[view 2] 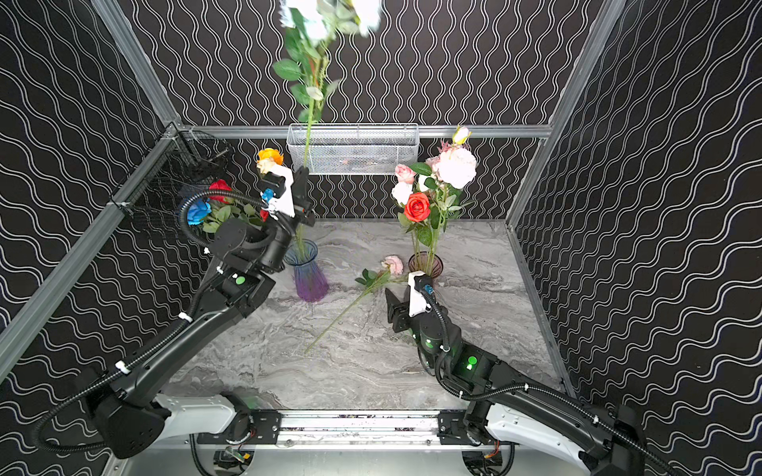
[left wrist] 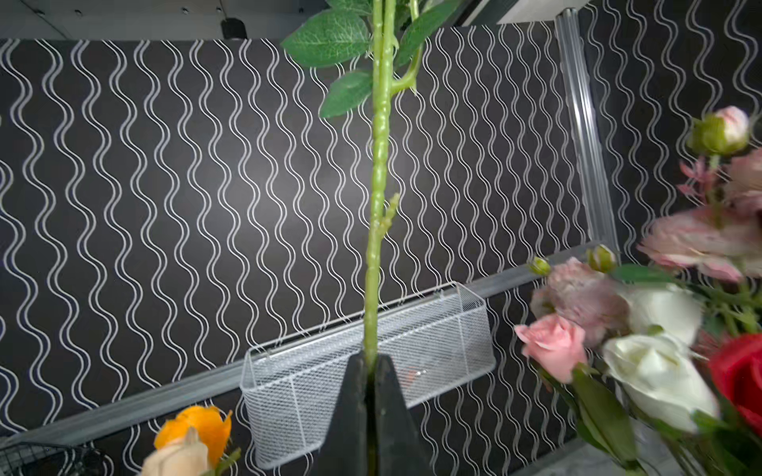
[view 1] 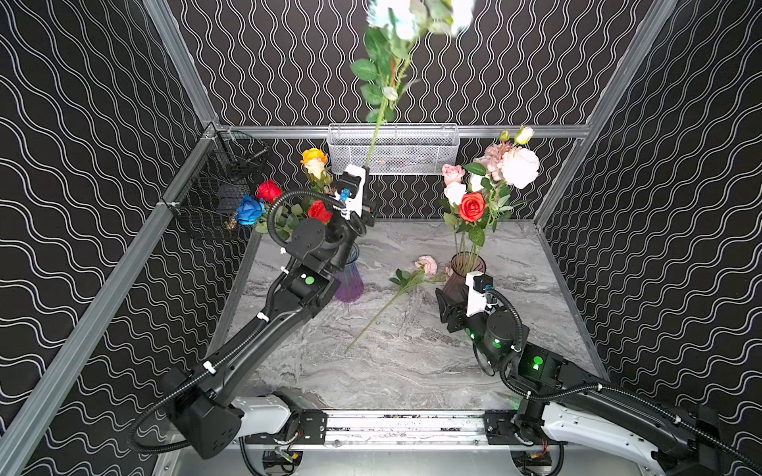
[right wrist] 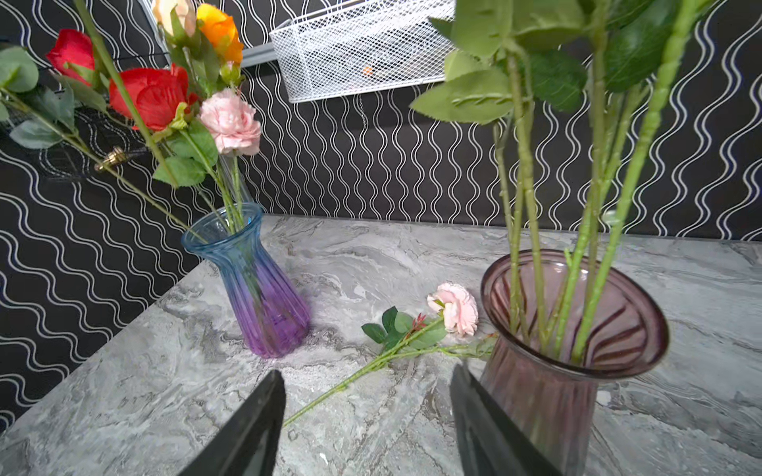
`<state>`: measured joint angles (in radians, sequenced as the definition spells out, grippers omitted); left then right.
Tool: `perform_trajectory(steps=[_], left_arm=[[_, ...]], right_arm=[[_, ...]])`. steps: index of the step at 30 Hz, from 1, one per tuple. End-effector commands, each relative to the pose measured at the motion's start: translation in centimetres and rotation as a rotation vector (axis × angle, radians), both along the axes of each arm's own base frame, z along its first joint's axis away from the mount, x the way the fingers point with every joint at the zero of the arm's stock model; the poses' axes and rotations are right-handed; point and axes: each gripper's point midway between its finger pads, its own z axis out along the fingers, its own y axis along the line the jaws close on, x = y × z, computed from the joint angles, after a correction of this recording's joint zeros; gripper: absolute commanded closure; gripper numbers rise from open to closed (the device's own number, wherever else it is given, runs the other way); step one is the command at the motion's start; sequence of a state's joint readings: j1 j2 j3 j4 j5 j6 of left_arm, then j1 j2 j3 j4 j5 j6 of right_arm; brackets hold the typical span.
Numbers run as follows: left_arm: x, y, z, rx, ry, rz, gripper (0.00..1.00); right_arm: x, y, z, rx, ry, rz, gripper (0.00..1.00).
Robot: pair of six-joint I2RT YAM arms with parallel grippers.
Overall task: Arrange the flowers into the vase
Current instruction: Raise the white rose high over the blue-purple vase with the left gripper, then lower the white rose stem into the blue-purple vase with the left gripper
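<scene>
The robot's left gripper holds the white flower's stem high above the vase's rim, so next it will move down toward the opening of the blue-to-purple vase (view 2: 302, 252) and let go of the stem.
My left gripper (view 1: 367, 171) (left wrist: 373, 358) is shut on the lower stem of a white flower (view 1: 396, 16). It holds that flower upright, high above the blue-to-purple vase (view 1: 349, 280) (right wrist: 255, 280), which has red, blue and orange flowers in it. The white bloom is blurred at the upper edge of both top views. A pink flower (view 1: 426, 263) (right wrist: 455, 307) lies on the marble table beside the brown vase (view 1: 466, 268) (right wrist: 577, 329), which holds pink, white and red flowers. My right gripper (view 1: 444, 303) (right wrist: 367, 379) is open and empty, low beside the brown vase, with the lying stem just ahead of it.
A white mesh basket (view 1: 393, 148) hangs on the back wall behind the held stem. A black wire basket (view 1: 222, 181) hangs on the left wall near the blue flower. Aluminium rails frame the table, and patterned walls enclose it on three sides.
</scene>
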<state>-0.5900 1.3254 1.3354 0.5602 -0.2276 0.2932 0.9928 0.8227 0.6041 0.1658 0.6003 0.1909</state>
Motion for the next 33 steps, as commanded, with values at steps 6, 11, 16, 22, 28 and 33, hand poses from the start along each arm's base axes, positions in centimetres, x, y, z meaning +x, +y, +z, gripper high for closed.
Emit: perform_trajectory(steps=[6,11,16,22,28,33], left_arm=[[2.9,2.3,-2.6,-0.055,0.054,0.029,1.00],[2.9,3.9,-6.6,-0.121,0.131,0.039,1.00],[3.4,3.9,-8.4,-0.165,0.165,0.028,1.00],[3.4,5.5,-12.9,-0.206,0.215,0.098,1.00],[3.6,6.4,-17.3,-0.191,0.307,0.158,1.00],[3.4,7.0,-19.6,-0.193,0.351,0.186,0.96]], right_arm=[[0.2,-0.2,0.7,0.031,-0.022,-0.003,0.35],[0.3,0.0,0.3,0.025,-0.013,0.003,0.35],[0.3,-0.1,0.1,0.040,-0.014,0.005,0.35],[0.3,-0.1,-0.1,0.048,-0.008,0.008,0.35],[0.2,0.0,-0.3,0.048,-0.001,0.018,0.35],[0.1,0.0,-0.4,0.046,0.009,0.024,0.35]])
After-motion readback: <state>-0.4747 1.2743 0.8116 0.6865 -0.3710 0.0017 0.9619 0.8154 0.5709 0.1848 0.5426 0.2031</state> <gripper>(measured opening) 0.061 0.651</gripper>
